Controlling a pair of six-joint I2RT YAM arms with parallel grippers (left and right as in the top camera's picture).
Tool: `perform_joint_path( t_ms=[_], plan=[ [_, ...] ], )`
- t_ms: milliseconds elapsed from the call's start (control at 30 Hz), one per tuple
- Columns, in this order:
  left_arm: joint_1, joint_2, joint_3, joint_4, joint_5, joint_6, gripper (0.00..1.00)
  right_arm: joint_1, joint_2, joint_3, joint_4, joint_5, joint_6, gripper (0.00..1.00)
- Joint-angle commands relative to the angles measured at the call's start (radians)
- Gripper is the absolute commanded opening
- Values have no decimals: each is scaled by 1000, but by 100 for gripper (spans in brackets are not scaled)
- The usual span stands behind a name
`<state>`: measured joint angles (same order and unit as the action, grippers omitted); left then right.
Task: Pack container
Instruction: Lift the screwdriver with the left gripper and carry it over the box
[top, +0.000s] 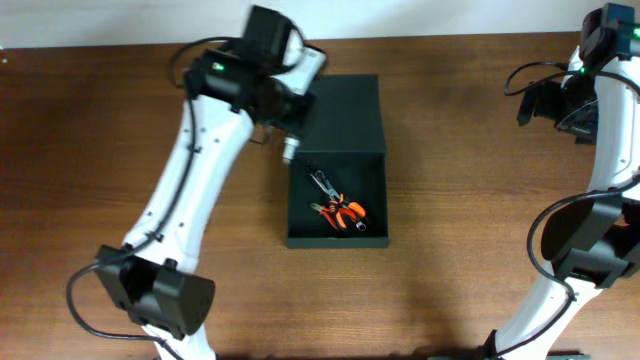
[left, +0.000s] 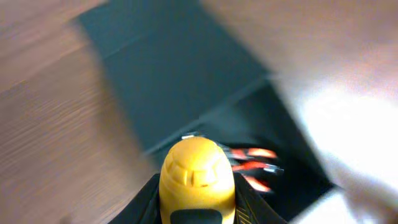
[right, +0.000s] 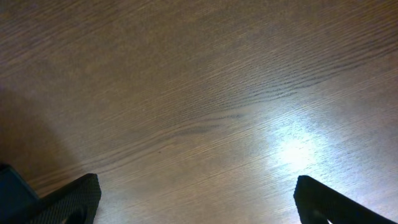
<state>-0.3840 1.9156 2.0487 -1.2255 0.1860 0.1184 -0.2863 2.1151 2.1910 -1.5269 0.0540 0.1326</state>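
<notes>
My left gripper swings across, lowers and frees the yellow-handled tool (left: 197, 177) next. Bare box bottom beside the pliers lies below and to its right in the overhead view.
The container (top: 336, 238) is a dark green-black square box, open, with its flap lid (top: 347, 118) lying flat behind it. Orange-handled pliers (top: 340, 211) lie inside it. My left gripper (top: 283, 118) hovers over the box's far left corner and is shut on a yellow-handled tool (left: 197, 177); the tool's silver tip (top: 291, 152) points down at the box edge. The left wrist view is blurred and shows the lid (left: 168, 81) and the pliers (left: 252, 165) below. My right gripper (right: 198, 202) is open and empty over bare wood at the far right (top: 560, 100).
The wooden table (top: 460, 260) lies all round the box. The white wall edge runs along the back. The left arm's white links (top: 190, 190) cross the table left of the box.
</notes>
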Motion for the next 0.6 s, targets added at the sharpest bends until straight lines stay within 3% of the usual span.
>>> perform_joint_path(
  t_ms=[0,367,567],
  plan=[
    [-89,-23,11,2,130,127,26,5,-1,-5,2,-5,11,99],
    [-184,-9,9,2,129,167,26,5,-1,-5,2,-5,11,99],
    [-191,92,3,-17,106,-24,26,5,-1,-5,2,-5,11,99]
  ],
)
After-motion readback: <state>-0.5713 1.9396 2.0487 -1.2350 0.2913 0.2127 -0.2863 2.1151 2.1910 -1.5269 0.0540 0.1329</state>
